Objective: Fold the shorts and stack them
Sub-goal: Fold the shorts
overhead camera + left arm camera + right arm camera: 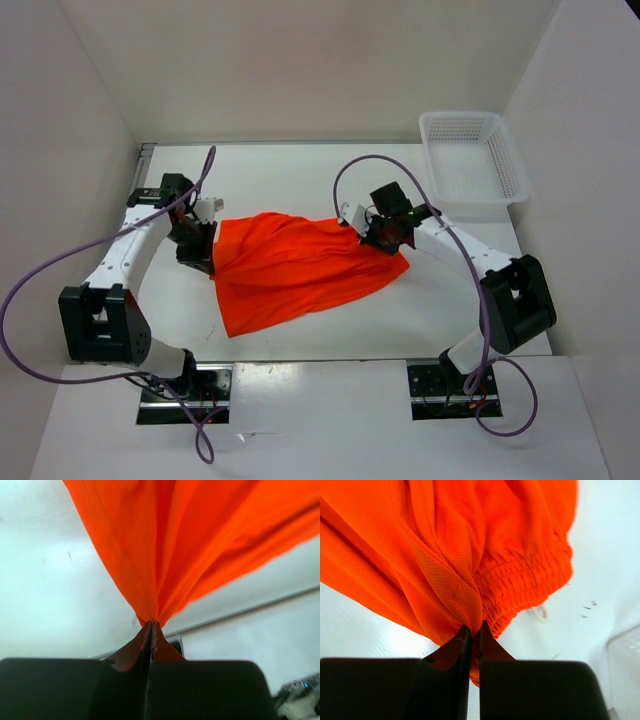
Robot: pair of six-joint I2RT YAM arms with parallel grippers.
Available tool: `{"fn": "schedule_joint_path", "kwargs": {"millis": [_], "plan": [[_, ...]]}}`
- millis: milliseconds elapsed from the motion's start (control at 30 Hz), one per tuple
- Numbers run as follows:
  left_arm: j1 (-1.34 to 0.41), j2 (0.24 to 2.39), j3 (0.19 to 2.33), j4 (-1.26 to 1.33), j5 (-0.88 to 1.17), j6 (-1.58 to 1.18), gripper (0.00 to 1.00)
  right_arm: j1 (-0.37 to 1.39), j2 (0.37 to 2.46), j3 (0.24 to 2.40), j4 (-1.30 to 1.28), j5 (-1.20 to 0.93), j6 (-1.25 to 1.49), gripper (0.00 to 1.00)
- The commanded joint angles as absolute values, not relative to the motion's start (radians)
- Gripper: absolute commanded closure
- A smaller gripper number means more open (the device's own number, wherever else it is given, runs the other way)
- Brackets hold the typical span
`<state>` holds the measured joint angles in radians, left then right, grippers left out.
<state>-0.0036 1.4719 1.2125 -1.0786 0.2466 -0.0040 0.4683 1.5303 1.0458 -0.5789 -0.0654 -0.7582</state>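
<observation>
The shorts' lower layer is uncovered on the near side. So I will move my right gripper back and down onto that layer's waistband end [396, 270] and let go there.
The bright orange shorts [300, 265] hang stretched between both grippers over the middle of the white table. My left gripper [205, 245] is shut on their left edge; in the left wrist view the fabric [190, 545] fans out from the pinched fingertips [151, 625]. My right gripper [385, 235] is shut on the elastic waistband at the right; the right wrist view shows the gathered waistband [520, 580] clamped at the tips [474, 627]. A bit of white drawstring [539, 612] peeks from under the waistband.
A white plastic mesh basket [472, 160] stands at the back right corner of the table [300, 175]. White walls enclose the table on the left, back and right. Purple cables loop from both arms.
</observation>
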Motion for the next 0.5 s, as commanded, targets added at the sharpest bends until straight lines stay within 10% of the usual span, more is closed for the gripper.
{"fn": "schedule_joint_path", "kwargs": {"millis": [0, 467], "plan": [[-0.008, 1.404, 1.284, -1.299, 0.274, 0.000, 1.00, 0.425, 1.483, 1.153, -0.668, -0.100, -0.819, 1.00], [-0.336, 1.270, 1.075, -1.299, 0.236, 0.000, 1.00, 0.370, 1.385, 0.942, -0.703, -0.126, -1.008, 1.00]]}}
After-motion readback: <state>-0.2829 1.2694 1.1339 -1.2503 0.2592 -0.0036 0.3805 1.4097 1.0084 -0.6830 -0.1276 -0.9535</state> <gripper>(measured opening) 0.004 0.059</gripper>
